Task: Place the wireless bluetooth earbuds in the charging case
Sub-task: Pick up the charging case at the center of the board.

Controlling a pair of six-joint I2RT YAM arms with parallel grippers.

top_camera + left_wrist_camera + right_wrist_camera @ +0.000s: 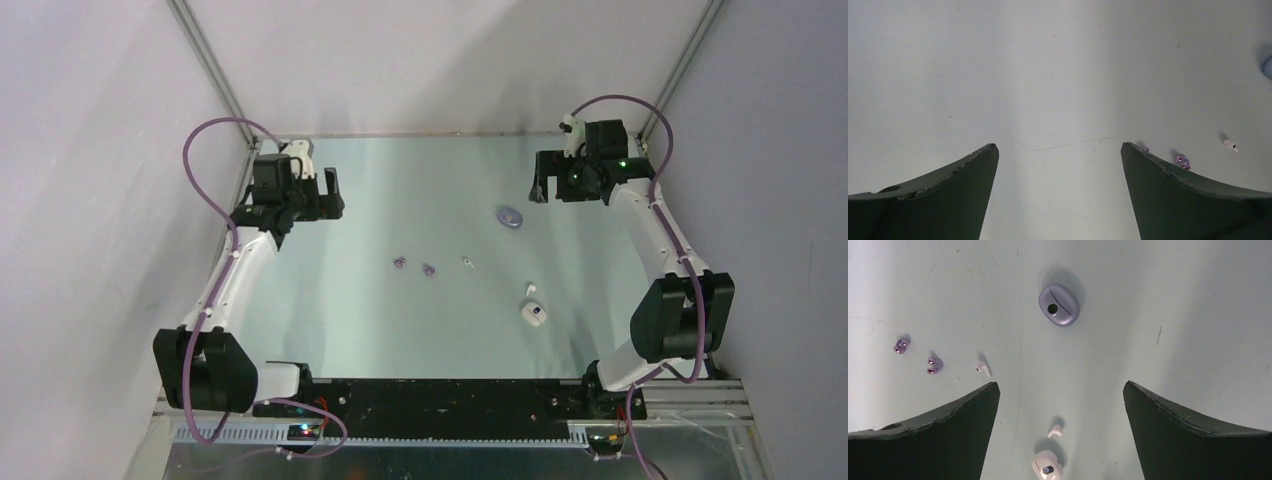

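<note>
The purple charging case (510, 216) (1059, 304) is under my right gripper and to its left in the top view. My right gripper needs to turn next and go down onto the purple charging case.
Two pale purple earbuds (399, 263) (428, 269) lie mid-table, with a white earbud (467, 261) just right of them. A second white earbud (530, 289) rests beside a shut white charging case (534, 313). A shut purple charging case (510, 216) sits farther back. My left gripper (318, 192) hovers open at the back left, far from all of them. My right gripper (545, 187) hovers open at the back right, near the purple case (1059, 304). The right wrist view shows the white case (1048, 466) and the white earbud (1055, 430) between the empty fingers, far below.
The table (400, 330) is pale and walled on the left, back and right. In the left wrist view, a purple earbud (1182, 160) and a white earbud (1230, 145) lie beyond the right finger (1158, 180). Both arm bases sit at the near edge.
</note>
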